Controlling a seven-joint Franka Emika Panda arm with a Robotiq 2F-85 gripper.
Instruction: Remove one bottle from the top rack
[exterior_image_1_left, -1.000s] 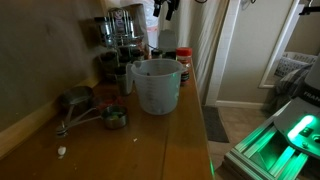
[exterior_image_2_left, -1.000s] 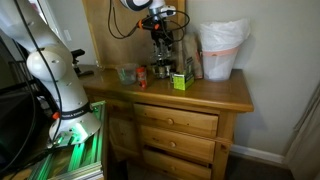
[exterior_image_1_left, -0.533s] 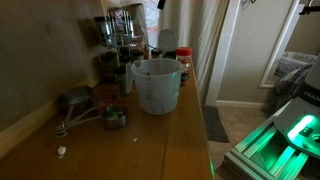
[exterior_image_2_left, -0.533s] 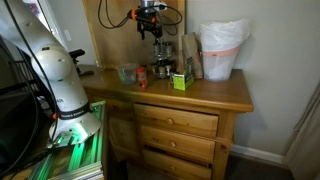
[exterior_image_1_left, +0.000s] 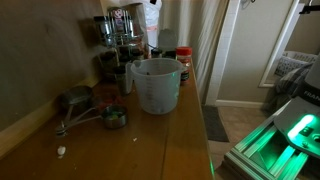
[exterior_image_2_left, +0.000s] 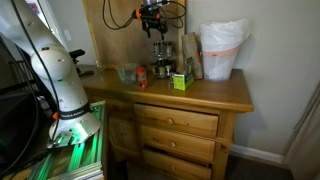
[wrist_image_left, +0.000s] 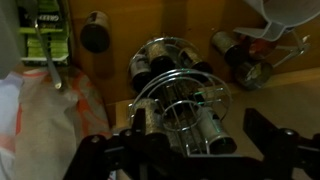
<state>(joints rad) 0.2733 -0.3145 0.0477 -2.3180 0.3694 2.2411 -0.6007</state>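
Observation:
The dark-lidded jar nearest the bag (wrist_image_left: 150, 119) is lower and nearer one finger, so my gripper will go toward the left in the wrist view and down onto it.
The silver wire spice rack (exterior_image_1_left: 118, 45) stands at the back of the wooden top, and it also shows in an exterior view (exterior_image_2_left: 163, 52). Its top rack (exterior_image_1_left: 120, 22) holds a row of small dark-lidded glass jars. In the wrist view I look down on the rack (wrist_image_left: 178, 95), with jars lying in the wire rings (wrist_image_left: 205, 125). My gripper (wrist_image_left: 185, 152) is open and empty, with a finger on each side of the rack, above it. In an exterior view the gripper (exterior_image_2_left: 152, 15) hangs just over the rack, touching nothing.
A clear measuring jug (exterior_image_1_left: 155, 85) stands in front of the rack, with a red-lidded jar (exterior_image_1_left: 183, 65) behind it. Metal measuring cups (exterior_image_1_left: 80, 104) and a small jar (exterior_image_1_left: 115, 118) lie nearer. A green box (exterior_image_2_left: 180, 80) and a white-bagged bin (exterior_image_2_left: 222, 50) stand beside the rack.
The gripper has risen a little and shifted sideways over the rack. The jars and rack have not moved.

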